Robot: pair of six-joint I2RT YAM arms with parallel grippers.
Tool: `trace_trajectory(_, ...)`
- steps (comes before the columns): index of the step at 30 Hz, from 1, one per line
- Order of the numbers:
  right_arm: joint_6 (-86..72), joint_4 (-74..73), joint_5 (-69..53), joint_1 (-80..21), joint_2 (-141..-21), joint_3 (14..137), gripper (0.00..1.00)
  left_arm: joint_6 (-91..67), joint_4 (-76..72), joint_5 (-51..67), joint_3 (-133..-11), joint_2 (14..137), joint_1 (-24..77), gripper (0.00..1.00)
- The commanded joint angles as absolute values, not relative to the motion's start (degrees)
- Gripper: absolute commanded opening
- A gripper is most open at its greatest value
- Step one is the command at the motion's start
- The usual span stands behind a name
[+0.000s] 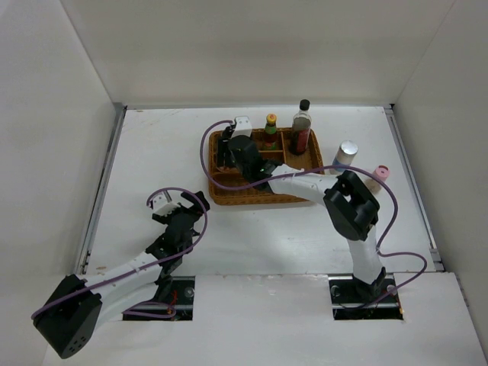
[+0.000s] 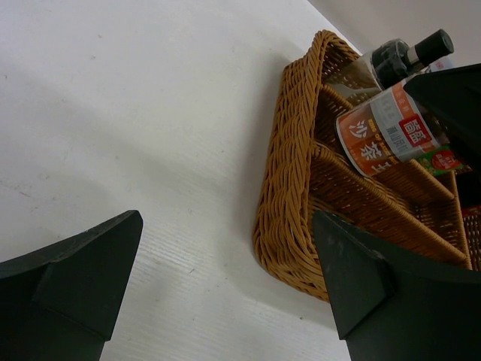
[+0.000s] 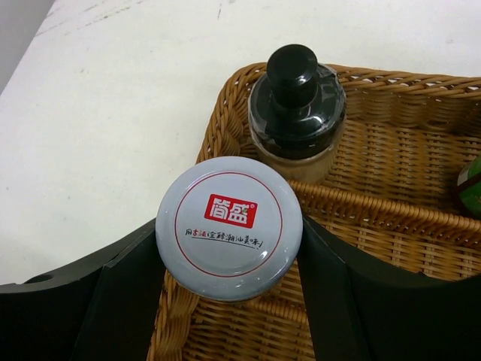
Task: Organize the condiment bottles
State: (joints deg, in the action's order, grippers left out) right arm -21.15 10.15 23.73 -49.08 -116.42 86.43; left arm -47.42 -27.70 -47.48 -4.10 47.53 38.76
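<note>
The tray's middle section is empty, so the robot's right gripper needs to carry the white-lidded jar down into it next.
My right gripper (image 3: 229,226) is shut on the white-lidded jar (image 3: 229,216), one finger on each side of its lid, over the left end of the brown wicker tray (image 3: 391,218). The squat black-capped bottle (image 3: 295,113) stands in the tray compartment just beyond the jar. In the top view the right gripper (image 1: 242,154) hides the jar. The yellow-capped bottle (image 1: 271,130) and the tall dark-sauce bottle (image 1: 302,126) stand in the tray's back compartments. The blue-white cylinder (image 1: 345,155) and the pink-lidded shaker (image 1: 377,178) stand on the table right of the tray. My left gripper (image 1: 179,206) is open and empty.
The wicker tray (image 1: 229,194) sits mid-table with dividers between its compartments. In the left wrist view its corner (image 2: 289,188) lies just ahead of the left gripper (image 2: 228,226), with the jar's orange label (image 2: 383,135) behind it. White walls enclose the table on three sides.
</note>
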Motion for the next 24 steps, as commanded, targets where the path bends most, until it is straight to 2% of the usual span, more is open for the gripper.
trace_trajectory(1, -20.83, 18.19, 26.18, -49.26, -116.54, 90.44, 0.52, -48.25, -30.41, -47.55, -3.87, 47.81, 39.07, 1.0)
trace_trajectory(12, -18.37, 20.22, 29.71, -49.26, -120.06, 93.07, 0.53, -48.34, -30.94, -47.37, -3.78, 47.9, 39.24, 1.0)
trace_trajectory(17, -19.94, 19.33, 29.88, -50.23, -121.03, 90.45, 0.6, -48.34, -30.94, -47.37, -3.78, 47.64, 39.24, 1.0)
trace_trajectory(24, -22.15, 19.25, 29.36, -50.93, -119.89, 87.37, 0.76, -48.34, -30.94, -47.29, -3.69, 47.72, 39.33, 1.0)
